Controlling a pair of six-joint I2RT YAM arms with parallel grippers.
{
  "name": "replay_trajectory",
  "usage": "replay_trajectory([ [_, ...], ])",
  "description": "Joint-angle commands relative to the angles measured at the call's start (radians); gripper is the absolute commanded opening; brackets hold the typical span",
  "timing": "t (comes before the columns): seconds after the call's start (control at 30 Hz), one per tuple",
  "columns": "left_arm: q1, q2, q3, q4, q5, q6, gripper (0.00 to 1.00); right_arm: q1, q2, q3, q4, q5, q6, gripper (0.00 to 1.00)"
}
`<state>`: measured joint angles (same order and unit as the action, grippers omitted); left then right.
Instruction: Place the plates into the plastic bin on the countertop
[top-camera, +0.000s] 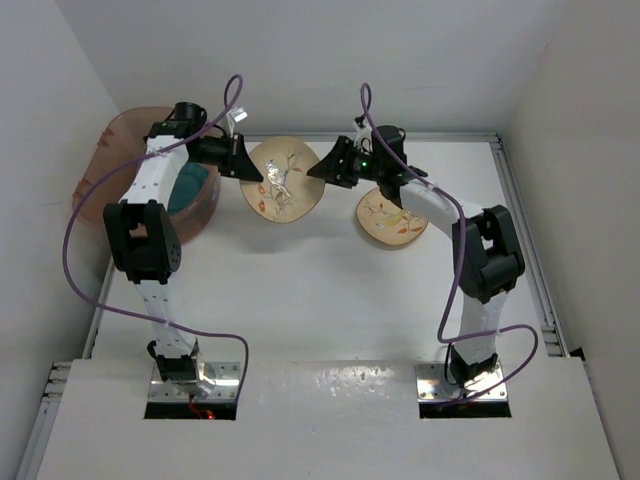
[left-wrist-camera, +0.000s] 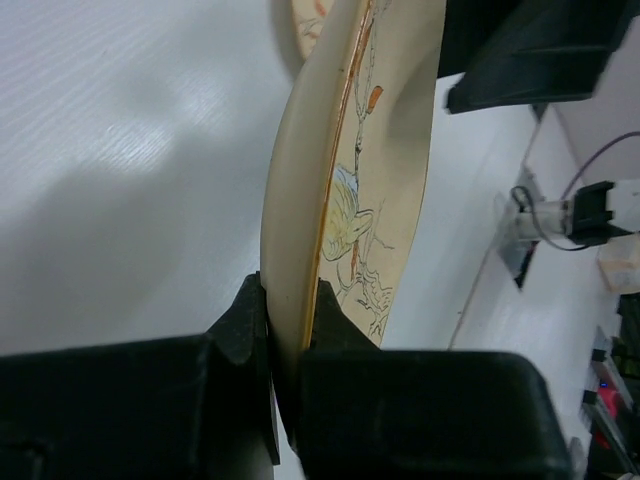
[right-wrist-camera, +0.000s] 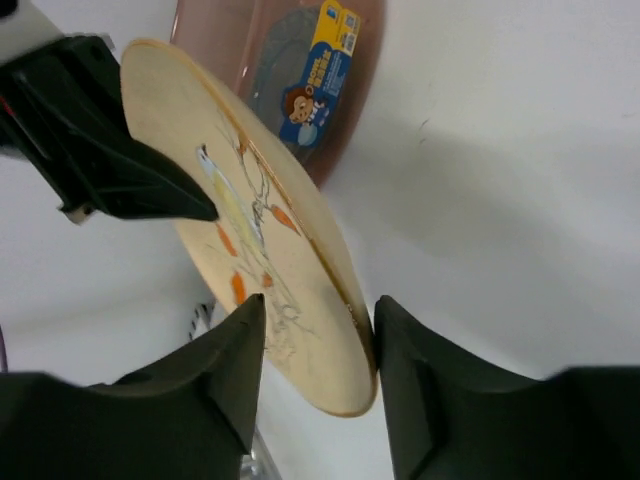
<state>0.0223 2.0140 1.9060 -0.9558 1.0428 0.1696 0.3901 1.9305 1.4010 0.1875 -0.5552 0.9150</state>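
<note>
The cream-orange plate hangs outside the bin (top-camera: 120, 140). Its rim goes left in the top view with my left gripper next, then down over the teal plates for release.
A cream-orange plate with a bird motif (top-camera: 285, 180) is held tilted above the countertop (top-camera: 300, 290), between both grippers. My left gripper (top-camera: 250, 165) is shut on its left rim; the wrist view shows the pads clamped on the plate edge (left-wrist-camera: 300, 250). My right gripper (top-camera: 320, 168) is open, its jaws standing on either side of the plate's right rim (right-wrist-camera: 300, 300). A second cream-orange plate (top-camera: 392, 218) lies flat under the right arm. The pink plastic bin (top-camera: 120, 140) stands at the far left and holds teal plates (top-camera: 190, 190).
White walls close in the left, back and right. Metal rails run along the countertop's side edges (top-camera: 525, 250). In the right wrist view the bin (right-wrist-camera: 365, 60) has a blue-yellow label (right-wrist-camera: 320, 75) on its wall. The left arm (top-camera: 150, 200) reaches over the bin.
</note>
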Motion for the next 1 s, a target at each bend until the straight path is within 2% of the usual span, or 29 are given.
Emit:
replay_trajectory([
  [0.0,-0.015,-0.008,0.044,0.011,-0.073,0.025,0.00,-0.010,-0.001,0.010,0.110,-0.029,0.044,0.53],
  [0.07,-0.015,-0.008,0.044,0.011,-0.087,0.025,0.00,-0.011,0.005,0.009,0.074,-0.028,0.041,0.60],
  [0.1,-0.015,0.002,0.044,0.011,-0.087,0.025,0.00,-0.016,0.012,0.004,0.064,-0.019,0.039,0.67],
  [0.2,-0.015,0.002,0.074,0.011,-0.096,0.007,0.00,-0.028,0.009,-0.003,0.006,0.023,0.028,0.81],
  [0.27,0.014,0.011,0.138,0.011,-0.096,-0.004,0.00,-0.048,-0.008,-0.010,-0.057,0.053,0.018,0.85],
  [0.33,0.057,0.011,0.203,0.011,-0.067,-0.037,0.00,-0.081,-0.021,-0.020,-0.149,0.147,0.018,0.89],
  [0.37,0.121,0.011,0.275,0.025,-0.029,-0.050,0.00,-0.095,-0.050,-0.036,-0.172,0.194,0.018,0.89],
  [0.43,0.201,-0.010,0.312,0.105,-0.004,-0.126,0.00,-0.135,-0.103,-0.071,-0.247,0.274,0.015,0.89],
  [0.47,0.293,-0.044,0.297,0.153,0.020,-0.162,0.00,-0.146,-0.114,-0.083,-0.263,0.291,0.009,0.89],
  [0.53,0.379,-0.083,0.248,0.262,0.020,-0.247,0.00,-0.192,-0.142,-0.129,-0.327,0.343,-0.017,0.89],
  [0.57,0.452,-0.099,0.190,0.352,-0.025,-0.322,0.00,-0.215,-0.180,-0.143,-0.338,0.351,-0.021,0.89],
  [0.67,0.537,-0.124,0.099,0.387,-0.162,-0.341,0.00,-0.270,-0.226,-0.203,-0.390,0.371,-0.036,0.89],
  [0.8,0.574,-0.094,-0.007,0.387,-0.198,-0.341,0.00,-0.336,-0.257,-0.254,-0.453,0.417,-0.045,0.86],
  [0.93,0.584,-0.025,-0.050,0.387,-0.237,-0.331,0.00,-0.419,-0.245,-0.267,-0.526,0.423,-0.064,0.60],
  [0.97,0.584,-0.011,-0.050,0.387,-0.254,-0.331,0.00,-0.439,-0.239,-0.286,-0.527,0.419,-0.059,0.60],
])
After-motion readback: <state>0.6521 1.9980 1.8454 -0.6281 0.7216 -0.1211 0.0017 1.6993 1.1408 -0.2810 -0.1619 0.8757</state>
